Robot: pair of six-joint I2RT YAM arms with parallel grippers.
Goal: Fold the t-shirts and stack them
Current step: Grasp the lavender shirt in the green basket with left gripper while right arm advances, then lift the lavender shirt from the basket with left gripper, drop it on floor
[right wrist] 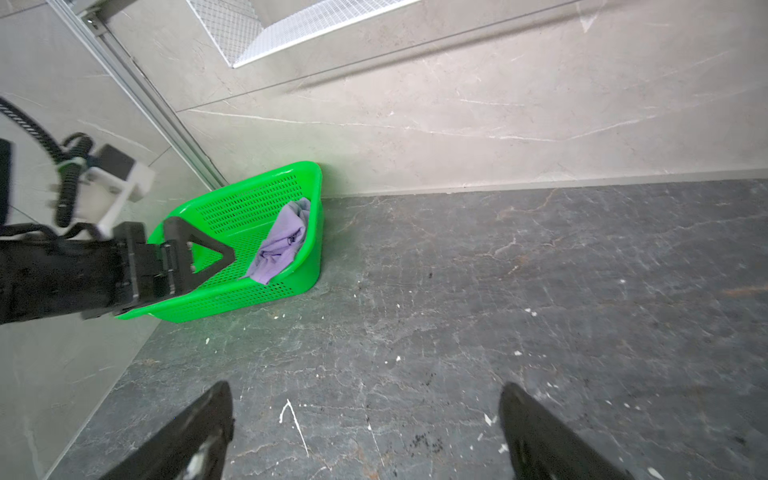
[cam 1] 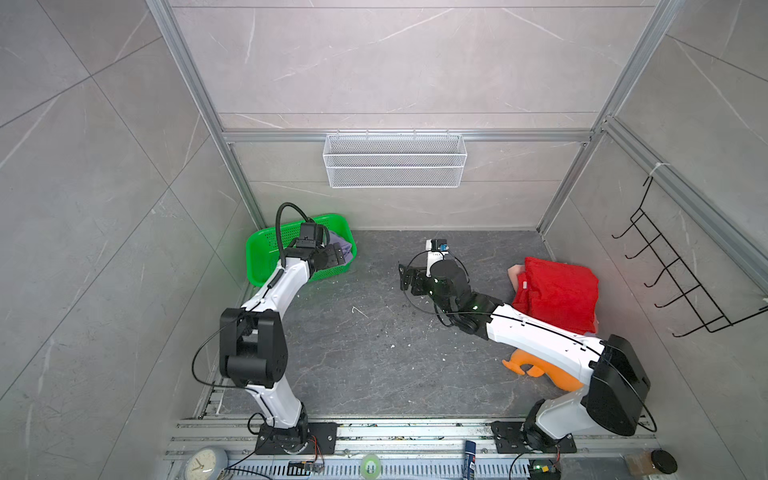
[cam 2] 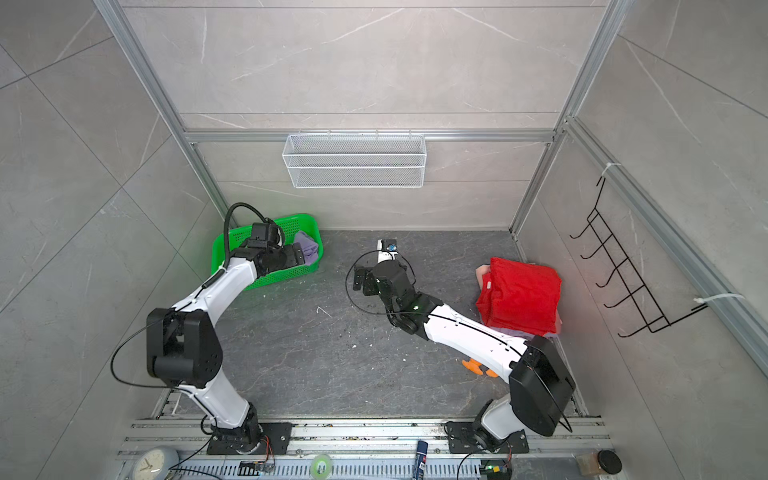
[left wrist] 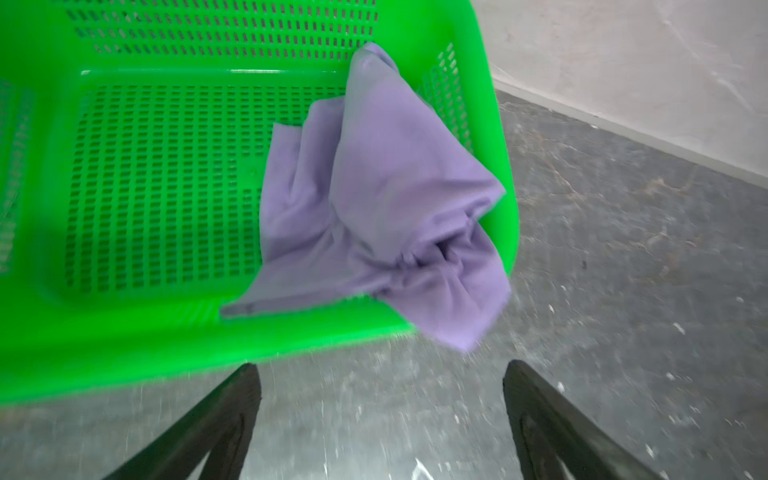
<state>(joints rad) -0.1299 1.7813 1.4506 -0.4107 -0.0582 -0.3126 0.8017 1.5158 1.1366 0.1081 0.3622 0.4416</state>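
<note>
The left gripper moves outward and down past the basket's near rim onto the bunched folds of the lavender t-shirt next, since they stand up as a fold.
A crumpled lavender t-shirt [cam 1: 341, 246] [cam 2: 308, 248] [left wrist: 386, 199] [right wrist: 282, 245] lies in the right end of the green basket [cam 1: 259, 259] [cam 2: 222, 251] [left wrist: 166, 332] [right wrist: 318, 216], one corner draped over the rim. My left gripper [cam 1: 338, 257] [cam 2: 300, 255] [left wrist: 380, 365] hovers just in front of that shirt, open, with nothing between its fingers. At the right wall a folded red t-shirt [cam 1: 557, 291] [cam 2: 519, 291] tops a stack, and a pink one [cam 1: 515, 274] [cam 2: 482, 272] peeks out beneath. My right gripper [cam 1: 405, 278] [cam 2: 359, 280] [right wrist: 365, 386] is open and empty over the mid table.
An orange plush toy [cam 1: 536, 365] [cam 2: 478, 368] lies partly under the right arm. A white wire basket [cam 1: 395, 160] hangs on the back wall and a black hook rack [cam 1: 673, 274] on the right wall. The grey tabletop [cam 1: 374, 332] spreads between the arms.
</note>
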